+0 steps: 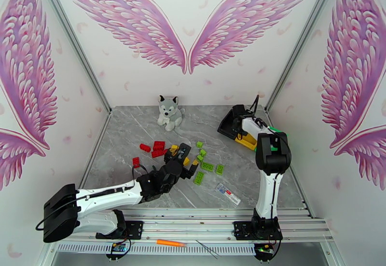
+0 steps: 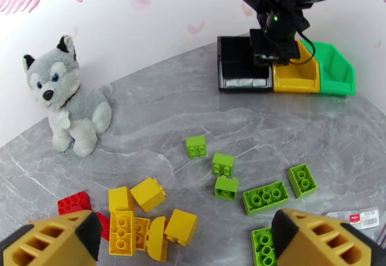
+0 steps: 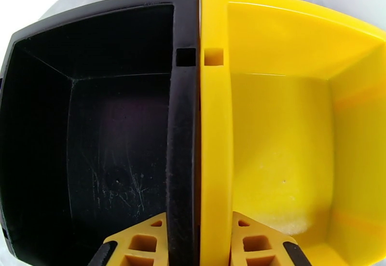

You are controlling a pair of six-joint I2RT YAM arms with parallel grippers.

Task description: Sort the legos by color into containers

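My right gripper will slide the bins across the marble toward the husky plush and let go of them by the light green legos, because they are far away.
Yellow legos (image 2: 144, 216) lie in a cluster between the wide-apart fingers of my open left gripper (image 2: 186, 231), which hovers low over them (image 1: 185, 156). Light green legos (image 2: 265, 197) are scattered to their right (image 1: 207, 166), and red legos (image 2: 75, 202) lie to the left (image 1: 153, 149). The black bin (image 3: 96, 117), yellow bin (image 3: 289, 141) and green bin (image 2: 337, 72) stand side by side at the back right. My right gripper (image 3: 199, 231) straddles the joined walls of the black and yellow bins, with its fingers (image 3: 140, 245) pressed against both sides. Both of those bins look empty inside.
A grey husky plush (image 1: 170, 113) sits at the back centre of the marble table (image 1: 125, 132). A small labelled packet (image 1: 227, 193) lies near the front right of the legos. An orange tool (image 1: 170, 243) and tweezers (image 1: 207, 248) rest on the front rail.
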